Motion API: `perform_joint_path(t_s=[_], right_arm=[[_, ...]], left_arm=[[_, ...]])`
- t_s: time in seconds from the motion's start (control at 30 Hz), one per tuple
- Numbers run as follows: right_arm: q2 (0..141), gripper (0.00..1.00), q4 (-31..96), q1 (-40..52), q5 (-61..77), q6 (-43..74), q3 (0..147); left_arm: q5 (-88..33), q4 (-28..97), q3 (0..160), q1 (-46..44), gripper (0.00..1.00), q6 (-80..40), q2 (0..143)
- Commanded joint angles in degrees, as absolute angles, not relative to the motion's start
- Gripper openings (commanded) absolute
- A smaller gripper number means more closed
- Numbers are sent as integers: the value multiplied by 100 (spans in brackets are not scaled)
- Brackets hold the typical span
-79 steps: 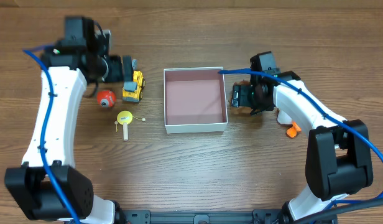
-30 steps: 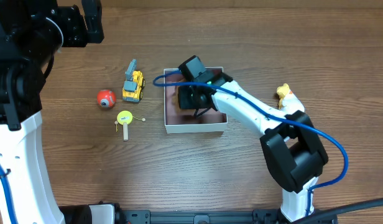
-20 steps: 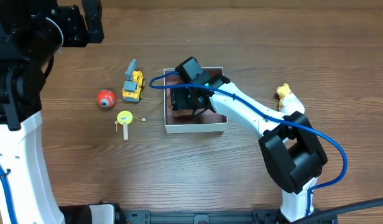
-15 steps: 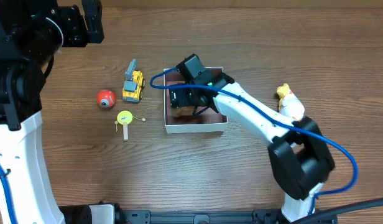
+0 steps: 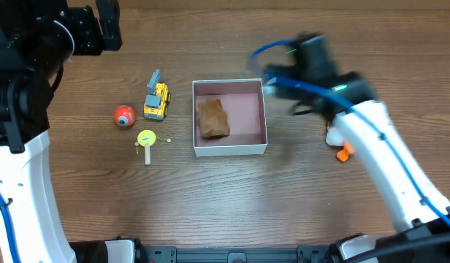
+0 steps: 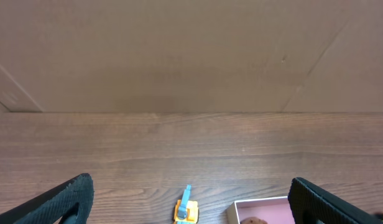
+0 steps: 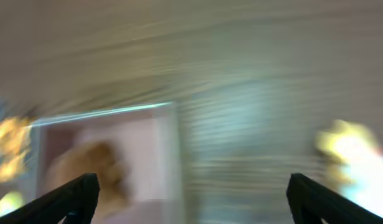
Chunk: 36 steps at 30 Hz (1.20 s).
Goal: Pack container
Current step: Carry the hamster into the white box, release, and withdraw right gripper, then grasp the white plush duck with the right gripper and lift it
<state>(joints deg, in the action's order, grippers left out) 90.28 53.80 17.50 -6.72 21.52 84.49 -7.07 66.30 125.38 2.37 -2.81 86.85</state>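
Note:
My right gripper will move away from the container (image 5: 229, 150) next, then go down to the white body of the orange and white toy, still unpacked on the tabletop.
The container (image 5: 229, 150), a white-walled box with a pink inside, sits mid-table. A brown toy (image 5: 212, 117) lies in its left half. It shows blurred in the right wrist view (image 7: 95, 167) inside the container (image 7: 170, 143). My right gripper (image 7: 190, 196) is open and empty, raised to the right of the box; its arm (image 5: 313, 66) is motion-blurred. My left gripper (image 6: 190, 199) is open and empty, high at the far left, with the yellow toy truck (image 6: 186, 210) and the container corner (image 6: 266, 204) below it.
Left of the box lie the yellow truck (image 5: 156, 99), a red ball (image 5: 123, 115) and a yellow rattle-like toy (image 5: 146, 140). An orange and white toy (image 5: 340, 145) lies at the right, partly hidden by my right arm.
My right gripper carried the brown toy into the container, let it go, and swung away up and to the right. The left arm has risen at the far left.

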Motion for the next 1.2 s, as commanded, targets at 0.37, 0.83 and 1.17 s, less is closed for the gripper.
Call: perform_joint_path(t_s=[0.37,0.83,1.17], right_arm=[[10420,95,5745,-908,482,908,7979],[10641,21,5802,-902,738,1050,7312],[9640,4,5972,-790,672,1243,7789]], left_arm=[[-690,6624,12573,266,100,-169,8689],[-690,6624,12573,266,100,-169,8689],[-690,6624,12573,266,100,-169,8689]])
